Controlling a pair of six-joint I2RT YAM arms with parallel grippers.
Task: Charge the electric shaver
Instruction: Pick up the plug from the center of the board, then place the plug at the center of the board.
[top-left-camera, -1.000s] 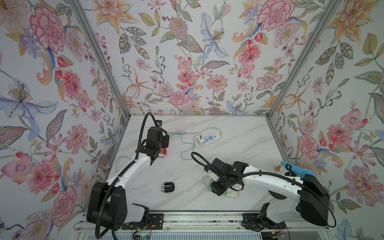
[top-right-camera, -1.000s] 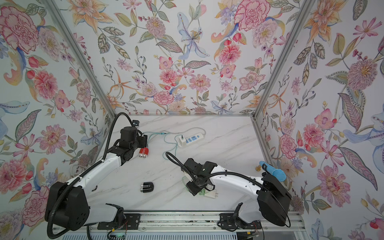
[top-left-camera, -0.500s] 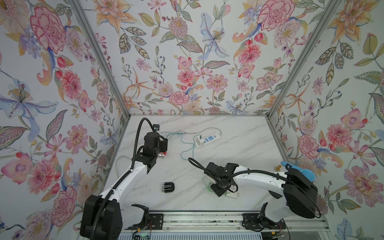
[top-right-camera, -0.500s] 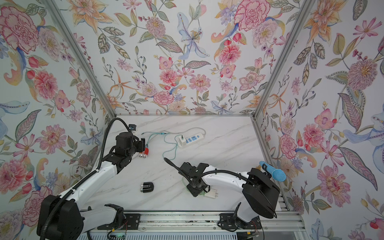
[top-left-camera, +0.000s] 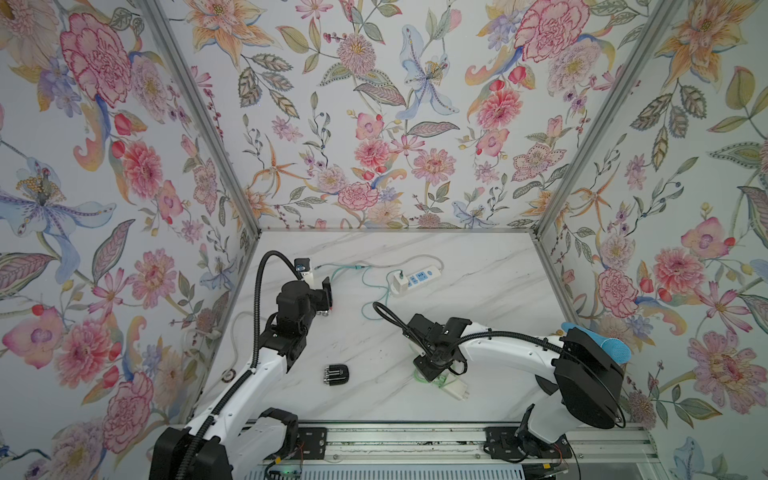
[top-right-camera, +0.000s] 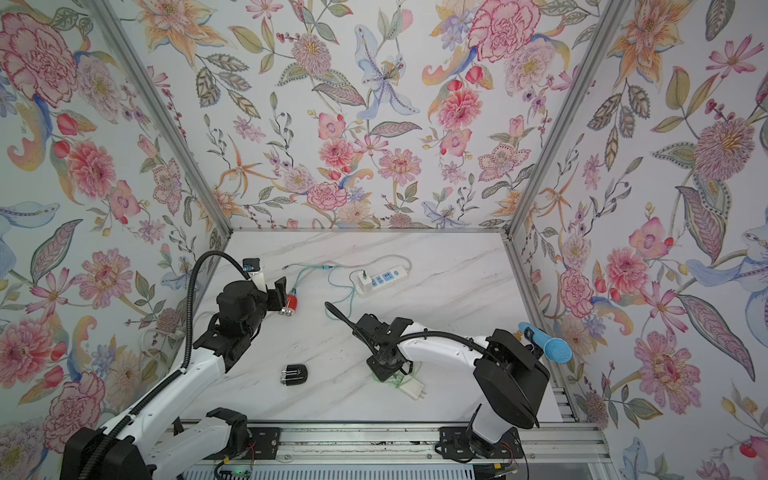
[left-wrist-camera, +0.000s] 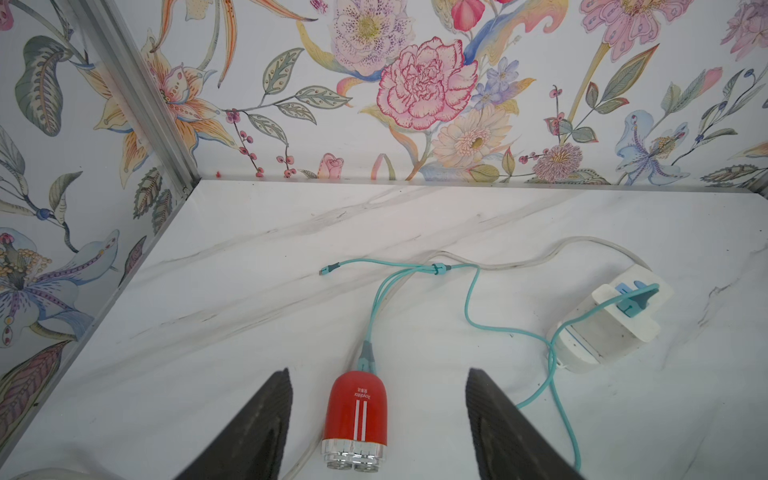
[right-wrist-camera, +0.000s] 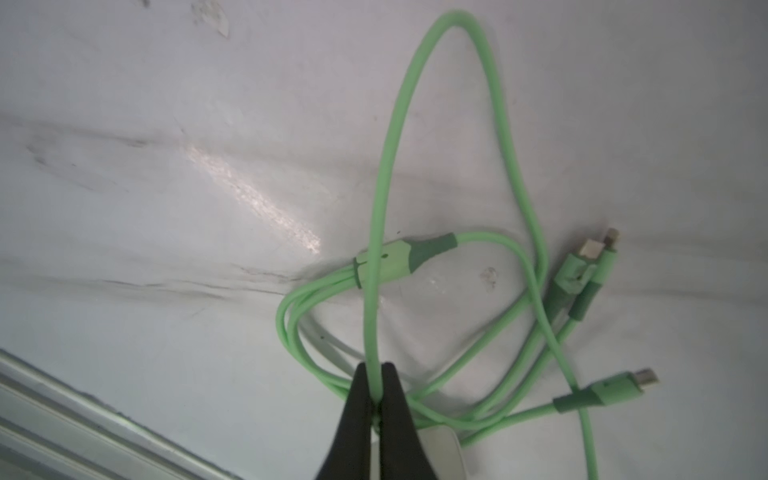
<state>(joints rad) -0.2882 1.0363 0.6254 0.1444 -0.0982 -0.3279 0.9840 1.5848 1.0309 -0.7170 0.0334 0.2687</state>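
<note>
My right gripper draws the green loop outward next and releases it on the bare marble before the power strip, which lies outward, nearer the power strip's sockets.
The red electric shaver (left-wrist-camera: 357, 419) with a silver head lies on the marble table at the left; it also shows in a top view (top-right-camera: 291, 302). A teal cable (left-wrist-camera: 469, 299) runs from its rounded end to a white adapter in the power strip (left-wrist-camera: 602, 328). My left gripper (left-wrist-camera: 378, 374) is open, raised clear of the shaver, which lies on the table beyond the fingertips. My right gripper (right-wrist-camera: 376, 370) is shut on a loop of a light green cable (right-wrist-camera: 419, 83) near the table's front, seen in both top views (top-left-camera: 428, 372) (top-right-camera: 384, 370).
A white plug adapter (top-left-camera: 455, 388) lies beside the green cable. A small black cap-like piece (top-left-camera: 336, 374) sits at the front centre. The power strip (top-left-camera: 415, 277) lies toward the back. A blue brush-like item (top-left-camera: 611, 343) rests on the right frame edge.
My right gripper went from open to shut on the green cable and shifted slightly left. My left arm drew back a little toward the front, its gripper open and clear of the shaver.
</note>
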